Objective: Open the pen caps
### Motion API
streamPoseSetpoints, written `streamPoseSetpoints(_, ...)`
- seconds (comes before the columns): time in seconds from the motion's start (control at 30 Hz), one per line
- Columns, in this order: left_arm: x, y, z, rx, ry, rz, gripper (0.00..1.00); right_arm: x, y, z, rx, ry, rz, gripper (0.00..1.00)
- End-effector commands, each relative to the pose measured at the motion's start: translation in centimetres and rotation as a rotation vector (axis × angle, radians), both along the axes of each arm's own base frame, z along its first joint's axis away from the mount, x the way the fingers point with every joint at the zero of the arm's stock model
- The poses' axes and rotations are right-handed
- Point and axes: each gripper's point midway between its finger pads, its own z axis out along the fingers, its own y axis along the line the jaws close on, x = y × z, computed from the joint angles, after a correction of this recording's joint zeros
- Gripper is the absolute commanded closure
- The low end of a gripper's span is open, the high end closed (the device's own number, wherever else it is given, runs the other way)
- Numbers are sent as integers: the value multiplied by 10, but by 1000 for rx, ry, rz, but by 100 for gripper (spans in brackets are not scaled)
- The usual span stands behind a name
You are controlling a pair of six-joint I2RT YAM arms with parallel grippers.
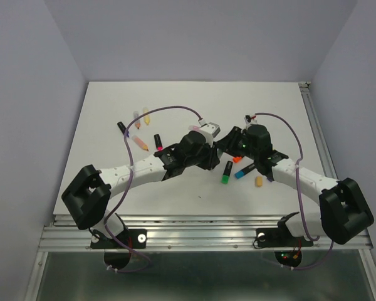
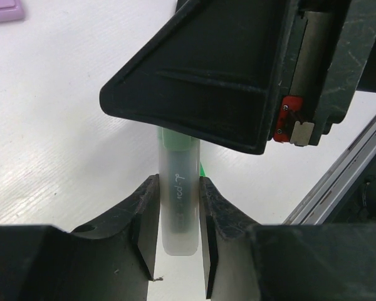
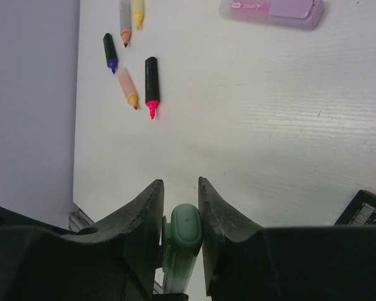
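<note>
The left gripper goes to the left in the top view and down next to release the frosted grey pen's body beside the pink pen tip, as uncapped pens lie there.
My two grippers meet over the middle of the table. My left gripper (image 2: 178,183) (image 1: 217,147) is shut on the frosted grey barrel of a pen (image 2: 179,213). My right gripper (image 3: 180,185) (image 1: 229,139) is shut on that pen's mint-green cap (image 3: 184,227). The cap's green edge (image 2: 178,141) shows just under the right gripper's housing in the left wrist view. The cap still appears to sit on the barrel's end. Several uncapped pens lie at the far left, among them a black one with a pink tip (image 3: 151,84) (image 1: 157,140) and a peach one (image 3: 128,89).
A pale purple pen (image 3: 272,10) lies on the table ahead of the right wrist. A black pen with a green cap (image 1: 227,173), a black and blue pen (image 1: 244,170) and a black pen with an orange cap (image 1: 259,181) lie near the right arm. A rail (image 1: 316,125) runs along the table's right edge.
</note>
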Motion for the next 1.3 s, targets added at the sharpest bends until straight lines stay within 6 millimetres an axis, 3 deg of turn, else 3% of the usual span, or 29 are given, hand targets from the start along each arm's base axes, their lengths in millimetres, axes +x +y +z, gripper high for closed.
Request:
streamPoseSetpoints(0.0,-6,-10,19,-41,-9,-37,100,18,4,44,39,-132,-15,69)
streamPoseSetpoints(0.03,-5,-9,18,-40,-8,-32,100,18,4,44,39,-130,-12,78)
streamPoseSetpoints(0.07,-6,-9,18,-41,-6,-31,100,18,5,43,39,-126,-11,82)
streamPoseSetpoints(0.17,-4,-8,20,-47,-2,-13,100,16,7,44,45,-118,-1,88)
streamPoseSetpoints(0.23,-5,-8,21,-50,0,-12,100,20,3,44,49,-116,-33,99)
streamPoseSetpoints(0.3,-8,-7,20,-57,15,-15,100,24,-2,42,27,-107,-72,99)
streamPoseSetpoints(0.4,-25,-3,10,-71,81,-30,100,39,-19,37,-35,-91,-188,99)
streamPoseSetpoints(0.5,-60,2,-10,-56,150,-84,100,66,-45,56,-107,-152,-353,99)
streamPoseSetpoints(0.53,-72,2,-15,-56,179,-91,100,82,-62,67,-149,-178,-443,99)
streamPoseSetpoints(0.57,-85,9,-27,-41,211,-99,100,88,-68,72,-162,-187,-472,99)
streamPoseSetpoints(0.67,-120,13,-38,-39,275,-143,100,116,-95,89,-163,-217,-560,99)
streamPoseSetpoints(0.8,-130,21,-34,-63,286,-130,100,131,-106,98,-165,-232,-586,99)
streamPoseSetpoints(0.93,-119,29,-21,-74,232,-69,100,129,-103,98,-172,-238,-546,99)
streamPoseSetpoints(1.0,-102,31,-8,-67,165,-10,100,124,-101,96,-186,-241,-513,99)
streamPoseSetpoints(1.07,-75,40,-2,-11,108,102,100,113,-104,74,-222,-198,-491,99)
streamPoseSetpoints(1.1,-66,44,-1,8,94,138,100,107,-106,74,-230,-202,-484,99)
streamPoseSetpoints(1.13,-58,52,-4,49,86,173,100,96,-111,51,-258,-149,-486,99)
streamPoseSetpoints(1.27,0,79,-5,107,59,364,100,64,-143,10,-368,-42,-571,99)
